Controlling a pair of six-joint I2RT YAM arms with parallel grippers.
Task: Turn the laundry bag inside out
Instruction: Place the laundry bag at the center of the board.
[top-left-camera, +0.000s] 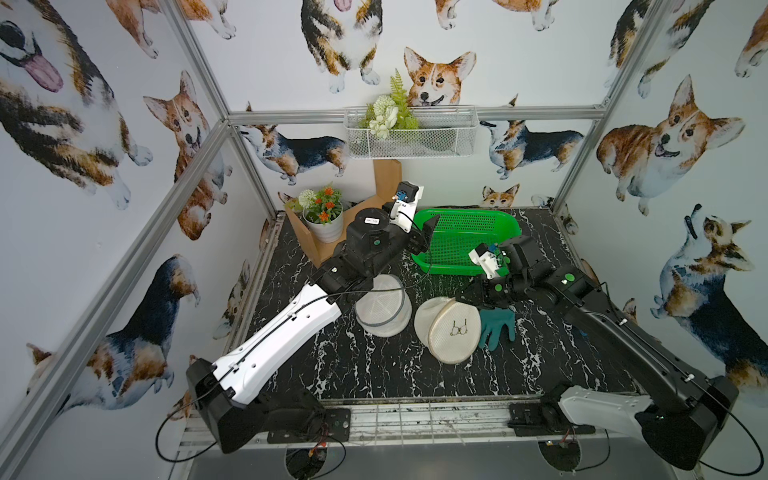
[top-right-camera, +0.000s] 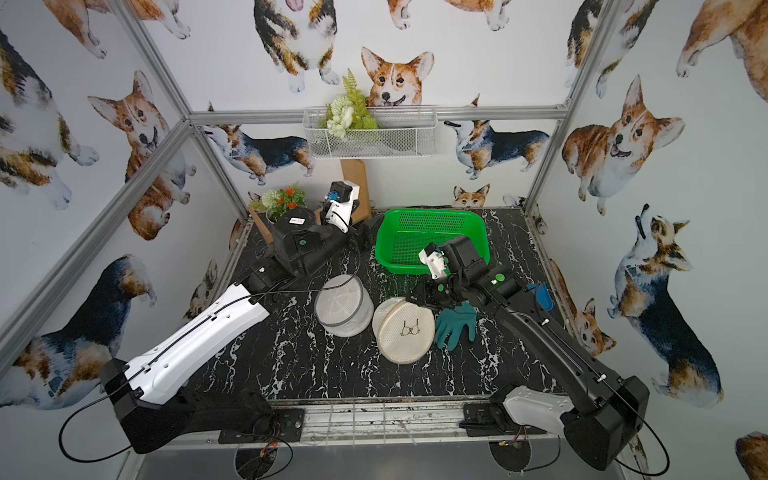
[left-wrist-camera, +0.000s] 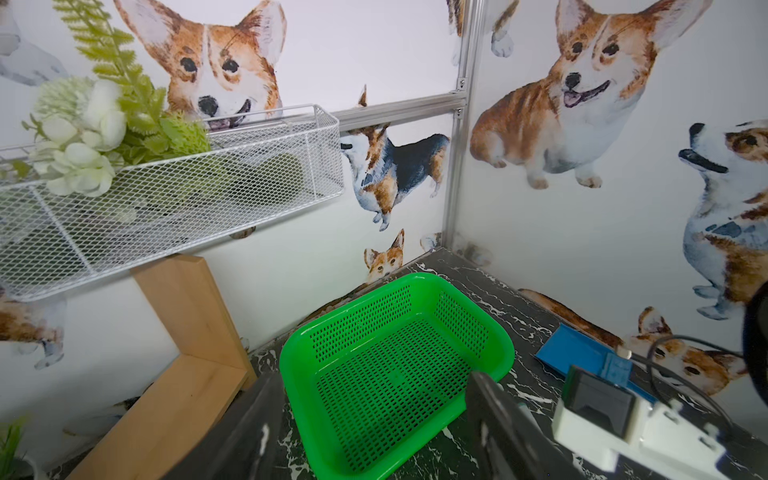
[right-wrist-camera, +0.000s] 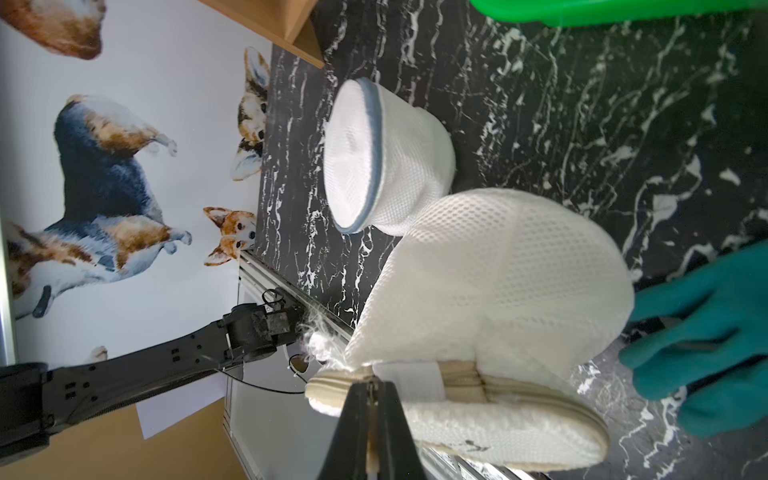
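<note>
My right gripper should move down next with the lifted zip edge toward the bag's mesh body (top-left-camera: 424, 318) (right-wrist-camera: 512, 276) below it, and then open to let go of the zip edge.
The laundry bag (top-left-camera: 451, 328) (top-right-camera: 405, 328) is a round cream mesh pouch with a beige zip rim and a small bra emblem, lying mid-table. My right gripper (top-left-camera: 465, 299) (top-right-camera: 415, 298) (right-wrist-camera: 376, 384) is shut on the zip edge of the bag (right-wrist-camera: 498, 270), with the pull pinched between its dark fingers (right-wrist-camera: 353, 415). My left gripper (top-left-camera: 426, 235) (top-right-camera: 365, 235) (left-wrist-camera: 374, 399) hangs open and empty, raised beside the green basket's left end, well away from the bag.
A white cylindrical mesh bag (top-left-camera: 382, 307) (right-wrist-camera: 395, 153) with a grey rim lies left of the cream one. A teal glove (top-left-camera: 496, 326) (right-wrist-camera: 706, 345) touches its right side. Behind stand a green basket (top-left-camera: 465, 212) (left-wrist-camera: 286, 361), flower pot (top-left-camera: 322, 216), wooden stand (top-left-camera: 386, 178) and a blue object (top-right-camera: 542, 295).
</note>
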